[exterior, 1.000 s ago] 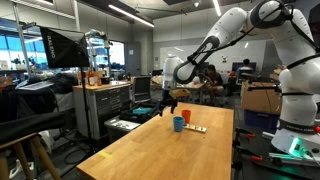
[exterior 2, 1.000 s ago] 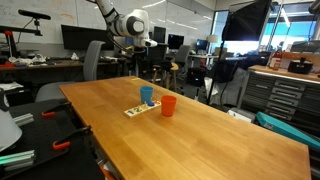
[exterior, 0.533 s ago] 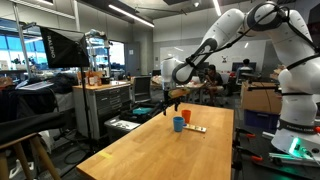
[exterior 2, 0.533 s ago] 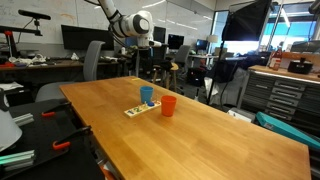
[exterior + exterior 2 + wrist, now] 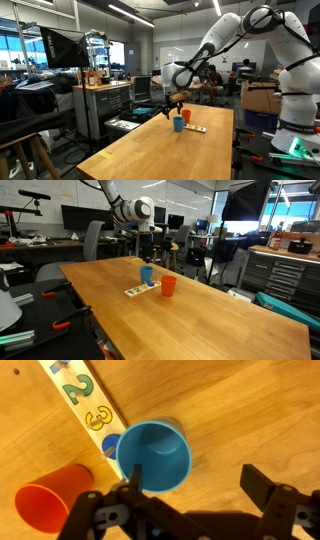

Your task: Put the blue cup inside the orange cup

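Next, my gripper moves down astride the rim of the blue cup [image 5: 154, 455], on the side away from the orange cup.
The blue cup [image 5: 154, 455] stands upright on the wooden table, seen from above in the wrist view. It also shows in both exterior views [image 5: 186, 115] [image 5: 147, 275]. The orange cup [image 5: 55, 508] stands upright beside it, apart from it, and shows in both exterior views [image 5: 178, 124] [image 5: 168, 285]. My gripper [image 5: 196, 482] is open and empty, above the cups. One finger overlaps the blue cup's rim in the picture; the other is over bare wood. In the exterior views the gripper [image 5: 171, 101] [image 5: 146, 248] hovers over the cups.
A flat strip with coloured numbers [image 5: 85, 405] lies on the table [image 5: 200, 315] beside the blue cup, also visible in an exterior view [image 5: 195, 128]. Lab benches, chairs and monitors surround the table.
The arm has shifted slightly along the table above the cups. The cups have not moved.
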`<state>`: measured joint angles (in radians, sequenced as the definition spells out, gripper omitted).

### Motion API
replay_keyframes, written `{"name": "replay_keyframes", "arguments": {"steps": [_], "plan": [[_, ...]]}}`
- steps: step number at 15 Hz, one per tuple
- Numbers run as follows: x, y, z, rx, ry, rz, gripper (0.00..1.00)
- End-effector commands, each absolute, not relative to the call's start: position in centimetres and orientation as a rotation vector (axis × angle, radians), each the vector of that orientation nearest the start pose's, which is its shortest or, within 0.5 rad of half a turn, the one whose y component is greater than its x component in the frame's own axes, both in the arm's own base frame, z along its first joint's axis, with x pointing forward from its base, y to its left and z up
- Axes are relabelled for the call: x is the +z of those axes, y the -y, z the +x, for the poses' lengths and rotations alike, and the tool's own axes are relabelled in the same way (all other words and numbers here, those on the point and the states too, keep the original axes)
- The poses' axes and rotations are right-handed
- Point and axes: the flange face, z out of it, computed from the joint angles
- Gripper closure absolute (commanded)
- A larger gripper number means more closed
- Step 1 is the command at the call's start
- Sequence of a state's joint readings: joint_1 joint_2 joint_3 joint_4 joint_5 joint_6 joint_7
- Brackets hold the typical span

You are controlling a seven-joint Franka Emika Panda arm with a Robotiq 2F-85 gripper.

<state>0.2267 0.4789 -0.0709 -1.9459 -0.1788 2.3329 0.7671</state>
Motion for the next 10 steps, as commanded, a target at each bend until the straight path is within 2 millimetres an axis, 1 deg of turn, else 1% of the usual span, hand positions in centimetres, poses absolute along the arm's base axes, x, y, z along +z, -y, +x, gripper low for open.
{"name": "replay_keyframes", "arguments": {"steps": [1,5,6,7,10], "plan": [[21.5,-8.8,61.1,0.027,-0.817,-3.238,0.0],[20.4,-8.5,60.9,0.042,-0.811,-3.237,0.0],[20.2,-8.5,60.9,0.048,-0.809,-3.236,0.25],[20.0,-8.4,60.8,0.05,-0.809,-3.236,0.26],[19.5,-8.5,60.8,0.061,-0.813,-3.233,0.51]]}}
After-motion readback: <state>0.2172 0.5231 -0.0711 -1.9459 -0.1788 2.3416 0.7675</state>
